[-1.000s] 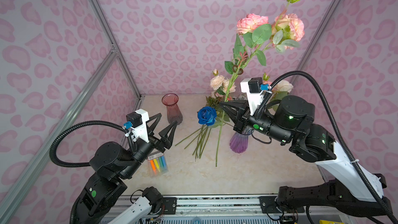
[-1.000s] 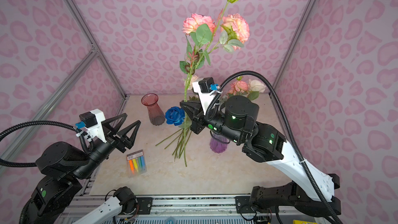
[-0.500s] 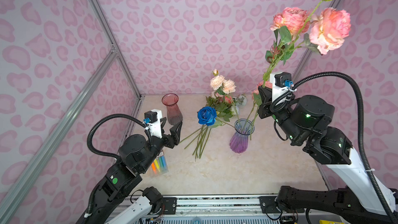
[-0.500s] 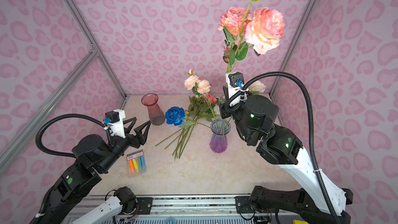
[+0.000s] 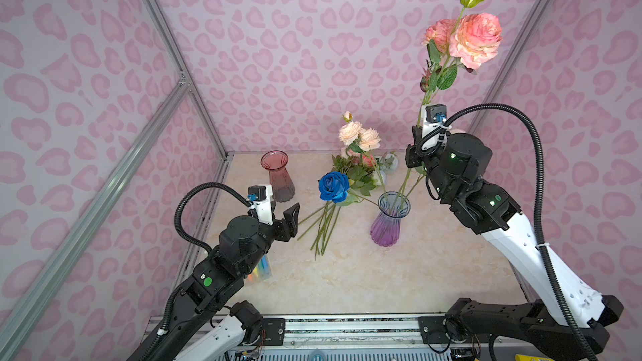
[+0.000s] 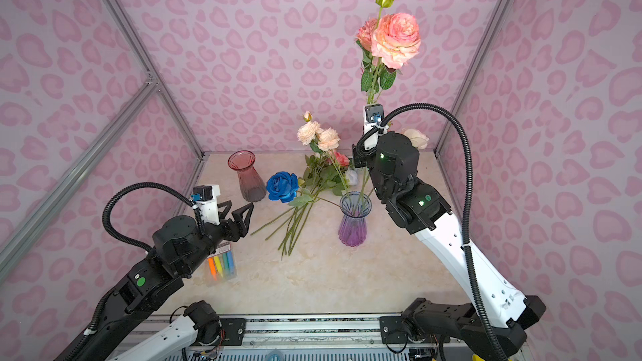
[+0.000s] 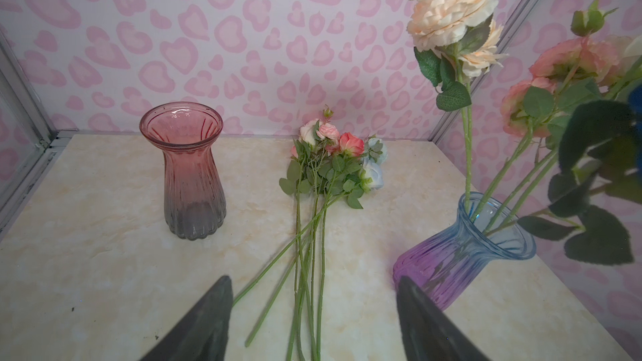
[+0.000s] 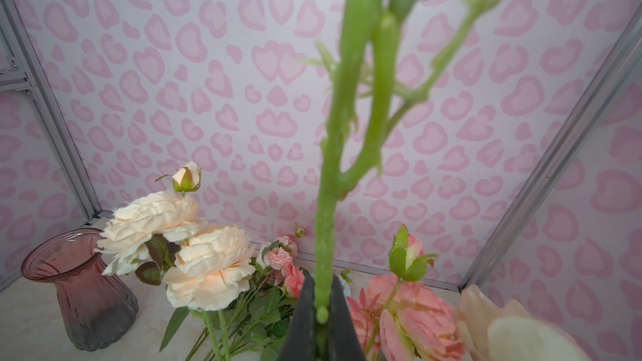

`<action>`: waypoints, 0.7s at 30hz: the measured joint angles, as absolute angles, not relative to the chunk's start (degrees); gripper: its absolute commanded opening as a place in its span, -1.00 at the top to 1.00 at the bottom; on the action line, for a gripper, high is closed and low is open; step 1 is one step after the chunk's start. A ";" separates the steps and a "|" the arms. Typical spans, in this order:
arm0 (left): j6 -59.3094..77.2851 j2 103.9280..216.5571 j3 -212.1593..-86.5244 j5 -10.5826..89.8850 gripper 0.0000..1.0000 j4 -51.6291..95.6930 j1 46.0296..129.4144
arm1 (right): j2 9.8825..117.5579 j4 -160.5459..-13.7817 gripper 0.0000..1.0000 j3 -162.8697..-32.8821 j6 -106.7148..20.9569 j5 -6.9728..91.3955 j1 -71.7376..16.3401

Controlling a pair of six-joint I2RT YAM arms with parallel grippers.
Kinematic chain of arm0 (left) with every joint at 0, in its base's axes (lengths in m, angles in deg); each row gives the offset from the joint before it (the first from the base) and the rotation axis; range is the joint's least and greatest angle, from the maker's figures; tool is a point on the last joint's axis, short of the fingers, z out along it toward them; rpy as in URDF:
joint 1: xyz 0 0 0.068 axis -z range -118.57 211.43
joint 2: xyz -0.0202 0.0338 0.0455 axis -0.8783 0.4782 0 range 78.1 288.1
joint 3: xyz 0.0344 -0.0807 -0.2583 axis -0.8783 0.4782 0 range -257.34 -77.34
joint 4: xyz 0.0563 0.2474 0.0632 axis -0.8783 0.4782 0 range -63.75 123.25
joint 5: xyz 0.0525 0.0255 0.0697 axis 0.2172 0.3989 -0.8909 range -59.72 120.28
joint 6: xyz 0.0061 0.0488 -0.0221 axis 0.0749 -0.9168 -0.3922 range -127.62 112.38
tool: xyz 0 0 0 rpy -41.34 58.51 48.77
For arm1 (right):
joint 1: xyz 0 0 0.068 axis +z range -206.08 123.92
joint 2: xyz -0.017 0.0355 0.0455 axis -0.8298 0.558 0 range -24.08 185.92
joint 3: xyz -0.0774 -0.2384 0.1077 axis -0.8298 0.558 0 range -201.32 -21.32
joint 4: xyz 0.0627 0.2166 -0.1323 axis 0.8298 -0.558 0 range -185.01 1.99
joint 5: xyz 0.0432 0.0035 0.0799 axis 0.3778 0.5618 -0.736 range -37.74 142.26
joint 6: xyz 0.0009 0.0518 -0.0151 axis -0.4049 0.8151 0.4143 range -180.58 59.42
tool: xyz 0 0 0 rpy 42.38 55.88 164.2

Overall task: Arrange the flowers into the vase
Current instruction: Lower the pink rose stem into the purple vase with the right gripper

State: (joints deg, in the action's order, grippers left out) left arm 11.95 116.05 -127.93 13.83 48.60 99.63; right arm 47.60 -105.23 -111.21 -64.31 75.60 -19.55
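Note:
The green stem goes down toward the opening of the blue-and-purple vase (image 5: 391, 220) next, and my right gripper releases it there, as its pink roses still tower over the peach ones.
My right gripper (image 8: 321, 307) is shut on the green stem of a pink rose spray (image 5: 476, 39), holding it upright, high above the right back of the table. The blue-and-purple vase (image 5: 391, 220) stands mid-table with peach roses (image 5: 359, 135) in it, and a deep blue rose (image 5: 333, 185) leans out of it to the left. More flowers (image 7: 312, 237) lie loose on the table left of this vase, stems toward me. My left gripper (image 7: 312, 279) hovers open and empty just short of those stem ends.
A red glass vase (image 5: 278, 175) stands empty at the back left. A clear packet of coloured crayons (image 6: 220, 265) lies under my left arm. A cream rose (image 6: 417, 137) shows behind my right arm. Patterned walls and metal posts close in three sides.
My right gripper has swung the pink spray from over the table's middle back and to the right, now upright. My left arm has dropped and reached forward toward the loose stems.

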 measured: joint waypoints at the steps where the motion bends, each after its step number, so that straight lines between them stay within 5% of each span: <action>1: 12.06 116.14 -127.75 13.83 -0.50 48.45 99.63 | 47.38 -104.46 0.87 -110.10 -63.63 75.18 -19.79; 9: 13.77 118.90 -126.12 14.09 -0.50 48.29 99.28 | 45.61 -103.28 0.82 -92.15 -55.54 70.57 -19.46; 16: 15.69 121.91 -125.83 15.80 -0.51 47.11 99.15 | 43.97 -103.85 0.31 -87.32 -52.17 70.22 -19.07; 21: 17.00 124.95 -125.94 15.89 -0.52 46.59 98.86 | 40.98 -103.78 0.19 -86.31 -50.62 70.26 -19.00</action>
State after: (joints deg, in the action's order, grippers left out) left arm 17.00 124.95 -125.94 15.89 46.59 98.86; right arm 40.98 -103.78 -86.31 -50.62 70.26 -19.00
